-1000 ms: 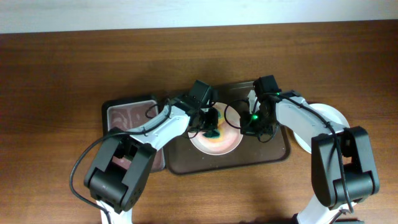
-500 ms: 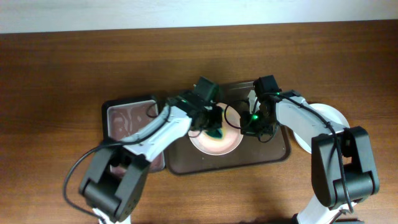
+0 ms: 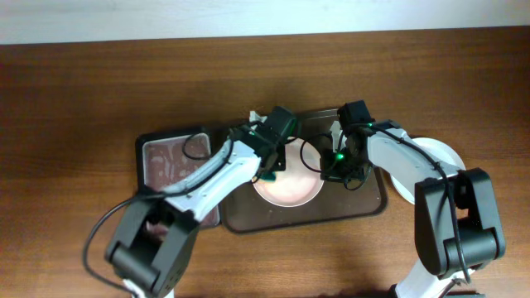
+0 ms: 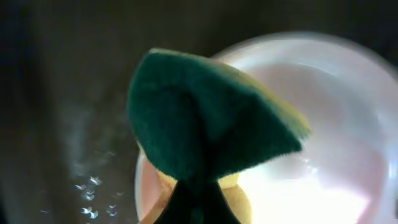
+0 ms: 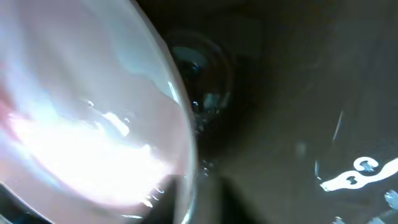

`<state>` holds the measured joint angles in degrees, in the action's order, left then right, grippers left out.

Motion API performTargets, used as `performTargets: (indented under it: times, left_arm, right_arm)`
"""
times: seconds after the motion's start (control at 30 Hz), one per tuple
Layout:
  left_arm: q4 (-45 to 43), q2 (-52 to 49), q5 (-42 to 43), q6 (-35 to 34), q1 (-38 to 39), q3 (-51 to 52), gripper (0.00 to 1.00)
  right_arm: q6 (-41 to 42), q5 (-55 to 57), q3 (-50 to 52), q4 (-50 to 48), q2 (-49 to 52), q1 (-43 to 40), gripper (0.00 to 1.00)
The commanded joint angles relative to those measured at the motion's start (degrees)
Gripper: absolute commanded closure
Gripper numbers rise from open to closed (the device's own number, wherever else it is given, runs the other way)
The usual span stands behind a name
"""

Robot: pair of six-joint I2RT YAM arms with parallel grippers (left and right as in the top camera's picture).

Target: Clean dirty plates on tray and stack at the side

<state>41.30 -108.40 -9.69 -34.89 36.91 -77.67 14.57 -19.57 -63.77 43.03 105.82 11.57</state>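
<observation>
My left gripper lifts off the plate next, moves toward the smaller black tray, then lowers onto its pinkish inside (image 3: 169, 165), because the tray's open bottom shows there.
A pinkish plate (image 3: 291, 190) lies on the dark brown tray (image 3: 364, 204); a reddish smear shows on it. My left gripper (image 3: 272, 165) is shut on a green sponge with a yellow underside (image 4: 205, 118) and holds it at the plate's far-left rim (image 4: 336, 124). My right gripper (image 3: 330, 172) is part open at the plate's right rim; in the right wrist view the rim (image 5: 186, 155) runs between my fingers (image 5: 194, 202), with the tray floor (image 5: 311, 93) beside it. A white plate (image 3: 439, 154) lies on the table to the right of the tray.
A smaller black tray with a pinkish inside (image 3: 141, 154) stands left of the brown tray, under my left arm. Brown wooden table (image 3: 83, 91) lies all round.
My left gripper has slid the sponge from the plate's middle up and left to its far-left rim. The right gripper and the plate have stayed put.
</observation>
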Motion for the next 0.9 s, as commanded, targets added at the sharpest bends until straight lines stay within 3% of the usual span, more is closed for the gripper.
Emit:
performTargets:
  times: [0.0,0.1,0.27,0.5,0.67,0.87]
  left_arm:
    - [4.59,9.40,-2.84,1.31,-2.16,-2.27,1.00]
    - [13.11,10.62,-3.58,1.33,-8.26,-2.27,1.00]
    - [18.29,10.60,-4.09,6.78,-19.26,-2.23,1.00]
    - [20.28,10.60,-4.04,7.61,-24.61,-0.92,1.00]
    - [16.68,10.60,-3.89,7.67,-24.61,4.72,1.00]
    - [7.23,10.60,-0.83,15.54,-24.68,10.75,1.00]
  right_arm:
    - [-0.17,0.66,0.17,0.31,0.42,0.31,0.67]
    - [-0.20,0.68,1.42,-0.35,0.44,1.36,0.68]
    - [-0.17,0.70,1.79,-0.37,0.44,3.87,0.95]
    - [0.90,4.98,0.44,-0.24,-4.96,2.21,0.96]
    - [0.68,20.61,-0.70,2.95,-16.00,2.25,0.96]
    - [0.66,37.22,-0.81,4.52,-25.24,3.74,0.96]
